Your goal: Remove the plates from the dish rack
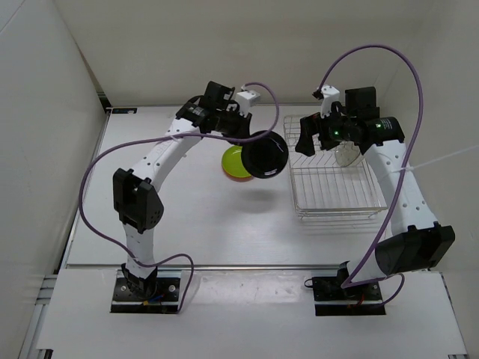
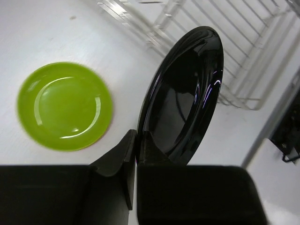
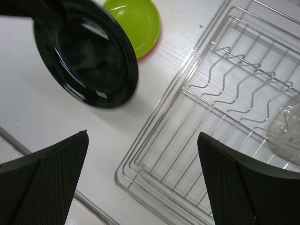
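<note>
My left gripper lowers to the left in its wrist view next and releases the black plate, since the yellow-green plate lies below it there.
My left gripper is shut on the rim of the black plate and holds it on edge above the table, left of the dish rack. In the left wrist view the pads pinch the black plate. The yellow-green plate lies on the table on top of the orange plate, of which only the rim shows. The clear plate stands in the rack's far right part. My right gripper is open and empty over the rack's far left corner.
White walls close in the table at the left, back and right. The right wrist view shows the rack's corner, its dividers, the clear plate, the black plate and the yellow-green plate.
</note>
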Available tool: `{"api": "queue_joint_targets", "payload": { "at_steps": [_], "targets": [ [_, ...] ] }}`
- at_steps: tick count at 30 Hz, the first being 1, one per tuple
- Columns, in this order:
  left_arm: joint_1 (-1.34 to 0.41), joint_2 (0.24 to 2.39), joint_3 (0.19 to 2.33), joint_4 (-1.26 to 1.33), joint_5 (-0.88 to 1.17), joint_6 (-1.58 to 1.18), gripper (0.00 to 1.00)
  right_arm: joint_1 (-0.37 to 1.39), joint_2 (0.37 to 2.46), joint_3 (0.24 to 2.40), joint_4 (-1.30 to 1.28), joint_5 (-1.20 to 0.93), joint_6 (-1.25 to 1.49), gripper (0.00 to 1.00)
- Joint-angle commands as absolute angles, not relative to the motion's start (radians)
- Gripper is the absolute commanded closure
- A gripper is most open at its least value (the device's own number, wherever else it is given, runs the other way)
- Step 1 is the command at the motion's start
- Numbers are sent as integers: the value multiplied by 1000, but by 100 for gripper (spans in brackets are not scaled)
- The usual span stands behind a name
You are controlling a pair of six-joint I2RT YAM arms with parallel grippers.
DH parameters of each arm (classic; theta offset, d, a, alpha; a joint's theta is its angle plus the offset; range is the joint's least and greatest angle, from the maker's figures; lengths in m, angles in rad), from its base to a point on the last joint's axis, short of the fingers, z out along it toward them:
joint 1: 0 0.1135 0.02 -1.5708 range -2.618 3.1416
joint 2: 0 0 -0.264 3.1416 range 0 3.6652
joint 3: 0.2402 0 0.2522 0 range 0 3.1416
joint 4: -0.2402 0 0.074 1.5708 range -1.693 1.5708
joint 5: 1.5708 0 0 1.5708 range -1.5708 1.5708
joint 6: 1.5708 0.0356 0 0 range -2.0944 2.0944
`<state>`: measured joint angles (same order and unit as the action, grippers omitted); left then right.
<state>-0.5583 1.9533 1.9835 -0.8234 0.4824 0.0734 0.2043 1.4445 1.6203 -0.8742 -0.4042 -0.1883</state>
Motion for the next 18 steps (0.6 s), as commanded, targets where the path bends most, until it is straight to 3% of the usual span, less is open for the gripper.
{"api": "queue_joint_targets", "payload": {
  "at_steps": [1,13,18],
  "targets": [
    [-456,1934,1980,-773,486,66,89,206,1411,1609,-815,-286,-161,0],
    [-322,2235,2174,-813,497,57,89,206,1402,1571,-805,-253,-190,0],
    [-313,2244,2108,-741,497,57,89,206,1402,1542,-805,-253,-210,0]
  ]
}}
